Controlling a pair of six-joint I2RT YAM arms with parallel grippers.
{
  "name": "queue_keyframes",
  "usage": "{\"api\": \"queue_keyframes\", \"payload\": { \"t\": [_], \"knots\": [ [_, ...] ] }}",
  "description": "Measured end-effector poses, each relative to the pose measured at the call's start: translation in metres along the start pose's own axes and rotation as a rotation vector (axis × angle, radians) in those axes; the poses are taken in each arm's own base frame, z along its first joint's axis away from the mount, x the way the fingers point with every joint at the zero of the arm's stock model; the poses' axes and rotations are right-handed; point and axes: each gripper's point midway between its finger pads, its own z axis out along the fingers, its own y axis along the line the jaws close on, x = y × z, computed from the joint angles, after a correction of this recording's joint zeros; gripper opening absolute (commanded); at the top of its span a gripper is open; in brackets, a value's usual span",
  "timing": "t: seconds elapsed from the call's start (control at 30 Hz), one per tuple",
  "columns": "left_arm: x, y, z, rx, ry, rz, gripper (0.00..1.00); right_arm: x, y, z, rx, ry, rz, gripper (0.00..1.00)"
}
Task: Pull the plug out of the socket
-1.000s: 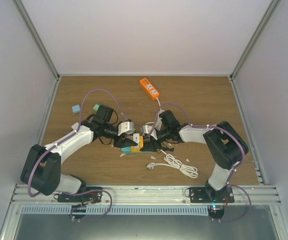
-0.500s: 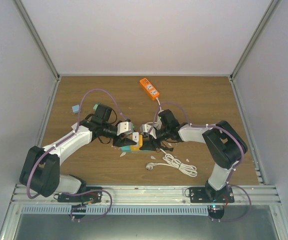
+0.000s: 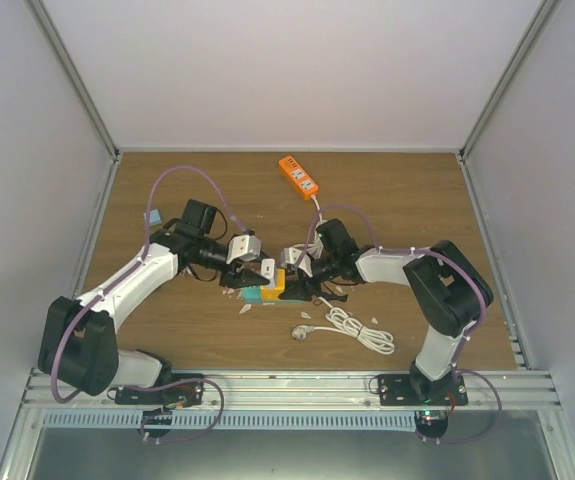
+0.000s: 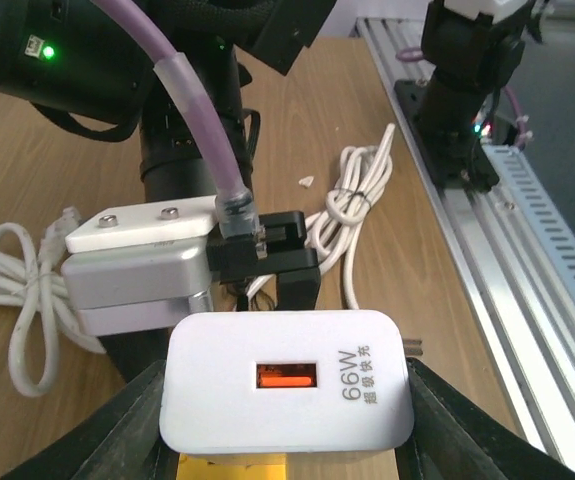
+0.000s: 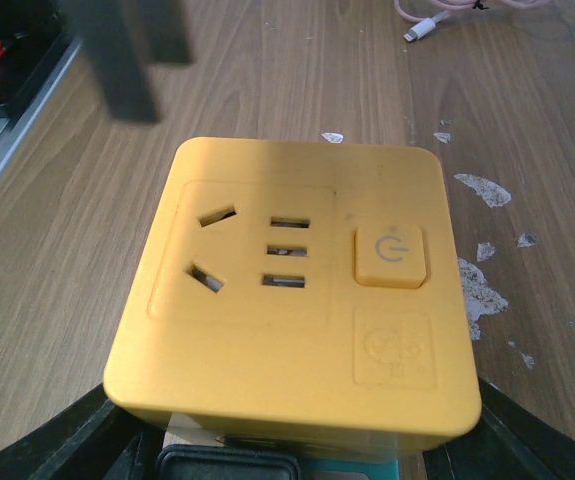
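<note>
My left gripper has bare wood outward, away from the socket cube [image 3: 277, 286]; the plug is out, so I need to carry it there, tilt downward, lower and release.
The white charger plug [image 4: 285, 378], with an orange USB port and "66W" on it, sits between my left gripper's [image 4: 285, 400] black fingers [image 4: 127, 430], which are shut on it. A metal prong [image 4: 413, 348] sticks out free at its side. In the top view the plug [image 3: 266, 268] is held just up and left of the yellow socket cube [image 3: 277, 286], apart from it. My right gripper [image 5: 292, 420] is shut on the socket cube [image 5: 292, 290], whose holes show empty. In the top view the left gripper [image 3: 258, 271] and right gripper [image 3: 292, 279] face each other.
An orange power strip [image 3: 298, 175] lies at the back. A coiled white cable [image 3: 352, 328] lies in front of the right arm. A small light-blue block [image 3: 152, 216] sits far left. A teal piece [image 3: 255, 296] lies under the socket. White flecks [image 5: 482, 190] dot the wood.
My left arm has drawn back to the left and upward with the white plug, opening a gap from the yellow socket. The right gripper has stayed on the socket.
</note>
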Motion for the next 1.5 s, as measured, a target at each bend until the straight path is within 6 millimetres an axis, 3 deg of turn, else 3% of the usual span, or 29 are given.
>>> {"api": "queue_keyframes", "payload": {
  "t": [0.23, 0.47, 0.67, 0.93, 1.17, 1.5],
  "knots": [
    [0.009, 0.013, -0.023, -0.078, 0.146, 0.045, 0.21, 0.000, 0.000, 0.000, -0.001, 0.001, 0.001, 0.17],
    [0.045, 0.037, -0.064, -0.218, 0.399, 0.035, 0.22, -0.001, -0.001, 0.000, -0.002, 0.004, 0.006, 0.21],
    [0.075, 0.076, -0.099, -0.314, 0.629, 0.013, 0.23, -0.001, -0.001, 0.000, -0.002, 0.006, 0.009, 0.27],
    [0.099, 0.128, -0.124, -0.385, 0.859, 0.024, 0.23, -0.001, -0.001, 0.000, -0.002, 0.007, 0.010, 0.32],
    [0.129, 0.165, -0.128, -0.392, 1.021, 0.025, 0.24, -0.001, -0.001, 0.000, -0.002, 0.008, 0.010, 0.37],
    [0.159, 0.180, -0.112, -0.361, 1.182, 0.089, 0.24, -0.001, -0.001, 0.000, -0.003, 0.011, 0.012, 0.41]
  ]
}}
